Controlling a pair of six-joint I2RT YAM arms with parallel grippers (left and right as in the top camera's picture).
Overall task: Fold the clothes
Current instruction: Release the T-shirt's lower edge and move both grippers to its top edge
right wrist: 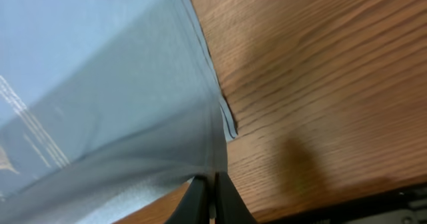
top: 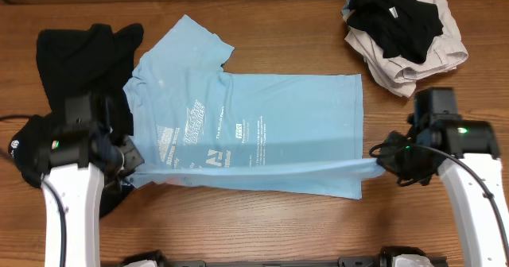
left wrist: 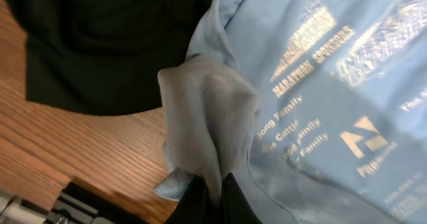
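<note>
Next, my right gripper moves outward and down onto the T-shirt's straight end edge (top: 356, 137) and releases, since the lifted piece of cloth hangs above the shirt.
The light blue T-shirt (top: 254, 124) lies spread across the table, its white lettering facing up. Its near edge is lifted and stretched taut between my two grippers. My left gripper (top: 134, 160) is shut on the shirt's near left corner, and a bunch of blue cloth (left wrist: 200, 131) rises from its fingers (left wrist: 193, 201). At the other end, my right gripper (top: 380, 164) is shut on the near right corner, where the hem (right wrist: 215, 144) runs into the closed fingers (right wrist: 230, 201). The black shirt (top: 79, 60) lies at the left, partly under the blue one and under my left arm.
A bundle of beige and black garments (top: 402, 32) sits at the far right corner of the wooden table (top: 286, 219). Bare wood shows along the near edge and to the right of the T-shirt.
</note>
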